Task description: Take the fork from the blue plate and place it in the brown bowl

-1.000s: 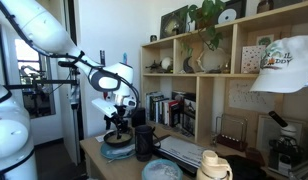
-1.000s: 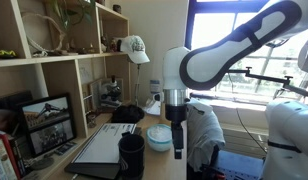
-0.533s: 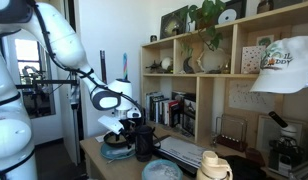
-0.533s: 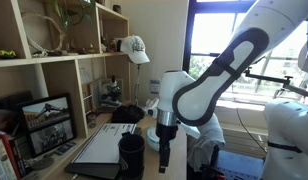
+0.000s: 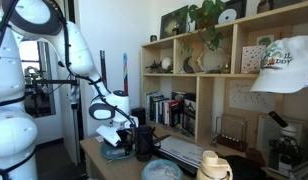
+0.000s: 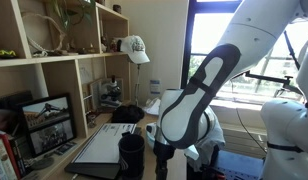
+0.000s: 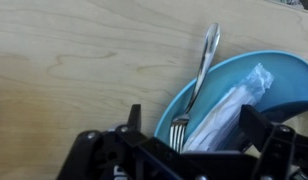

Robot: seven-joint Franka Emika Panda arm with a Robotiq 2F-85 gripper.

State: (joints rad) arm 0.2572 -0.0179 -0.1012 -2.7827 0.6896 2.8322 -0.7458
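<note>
My gripper moves along the fork past the tines and lowers around the handle's end next, because that end juts clear of the plate's rim.
In the wrist view the light blue plate lies at the lower right on the wooden table. The metal fork rests on it, with the handle over the far rim and the tines towards me. A clear plastic wrap lies beside it on the plate. My gripper is open, low over the plate, with one finger on each side of the fork's tines and touching nothing. In an exterior view the gripper hangs just above the plate. I cannot make out the brown bowl.
A black mug stands right next to the plate and also shows in an exterior view. A greyish-teal dish, a laptop and a shelf unit crowd the desk. Bare wood lies left of the plate.
The arm has folded down and the gripper has dropped from well above the desk to just over the blue plate. The fork has not moved.
</note>
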